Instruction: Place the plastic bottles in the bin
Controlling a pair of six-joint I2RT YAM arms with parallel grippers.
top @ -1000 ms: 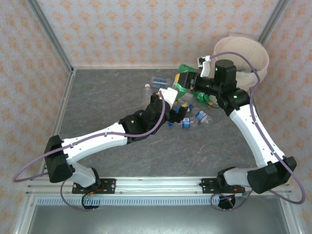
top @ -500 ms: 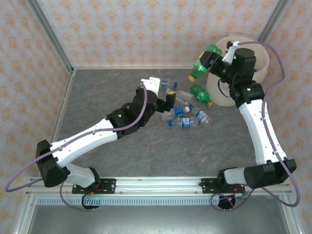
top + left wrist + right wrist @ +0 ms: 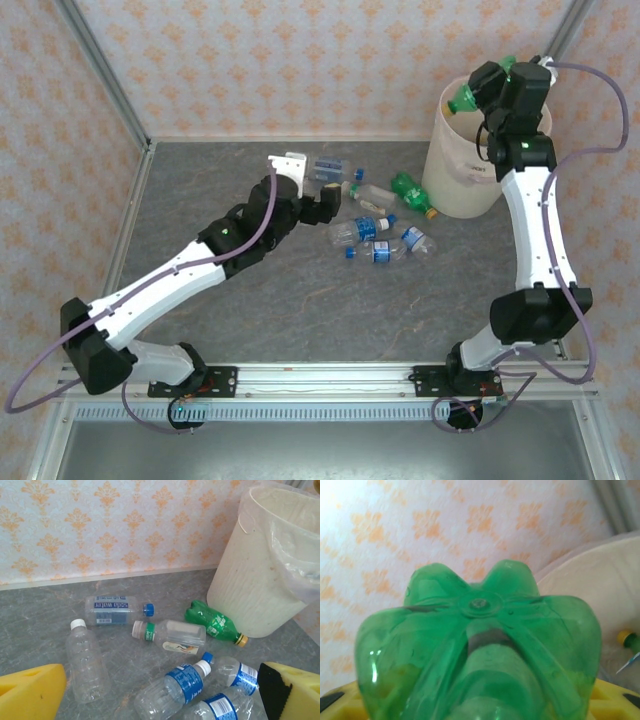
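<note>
The end of the green plastic bottle with the cap is still over the rim of the bin, so I should turn my right gripper next and move it outward over the bin's opening (image 3: 474,122) (image 3: 610,595), then let go of the bottle.
My right gripper (image 3: 487,90) is shut on a green plastic bottle (image 3: 464,98), held over the left rim of the cream bin (image 3: 452,180). In the right wrist view the bottle's base (image 3: 480,630) faces the camera, between the yellow pads (image 3: 612,700), with the bin's rim (image 3: 600,575) behind. My left gripper (image 3: 308,186) hangs open above the table, left of several bottles: a green one (image 3: 411,193) by the bin's foot, clear ones (image 3: 371,192) and blue-labelled ones (image 3: 361,230). The left wrist view has the green bottle (image 3: 215,626), a blue-labelled bottle (image 3: 175,690) and the bin (image 3: 250,585).
The table is dark grey stone (image 3: 300,320), closed in by patterned walls and metal posts. A yellow-capped bottle (image 3: 626,640) lies inside the bin. A clear white-capped bottle (image 3: 87,667) lies apart at the left of the pile.
My right arm has lifted the green bottle from beside the pile up and right to over the bin. My left arm has drawn back to the left, its gripper still open.
</note>
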